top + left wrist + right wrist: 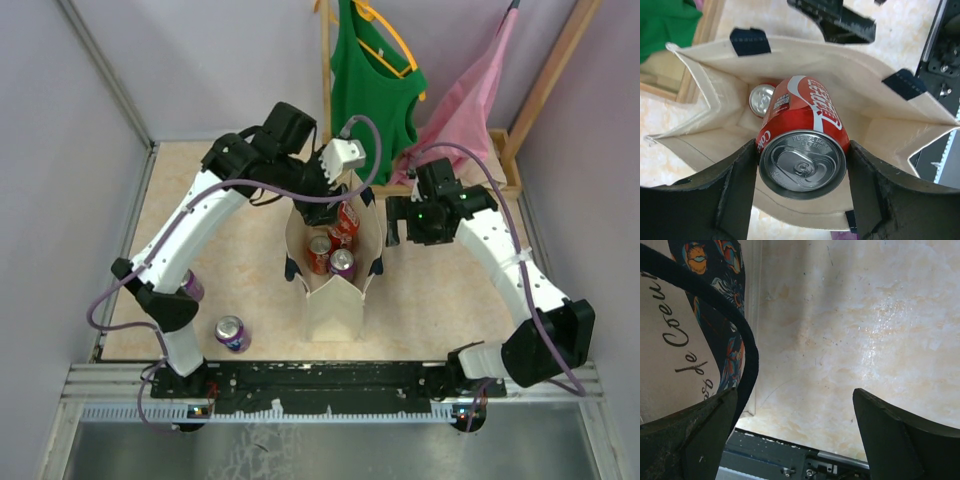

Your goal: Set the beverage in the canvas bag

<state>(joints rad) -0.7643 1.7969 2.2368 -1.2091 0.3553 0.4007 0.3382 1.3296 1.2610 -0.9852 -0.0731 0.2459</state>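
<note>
My left gripper needs to lower the cola back beside the purple can inside and release it next, as the bag's free near end [311, 280] lies below and back from my gripper.
A red cola can [802, 135] is the beverage, and my left gripper [801, 152] is shut on it, one finger pressed to each side. It hangs tilted, top towards the camera, in the mouth of the beige canvas bag [880, 100]. From above, the held can [346, 222] is at the far end of the bag [335, 300]. A red can [318, 252] and a purple can [342, 263] stand inside. My right gripper [395, 232] is open just right of the bag; in its wrist view the gripper [795, 400] holds nothing, beside the navy strap [747, 355].
A purple can [232, 333] stands on the table near the left arm's base, and another [192, 286] shows partly behind that arm. A green tank top [375, 75] and pink garment [465, 100] hang on a wooden rack [510, 150] behind the bag.
</note>
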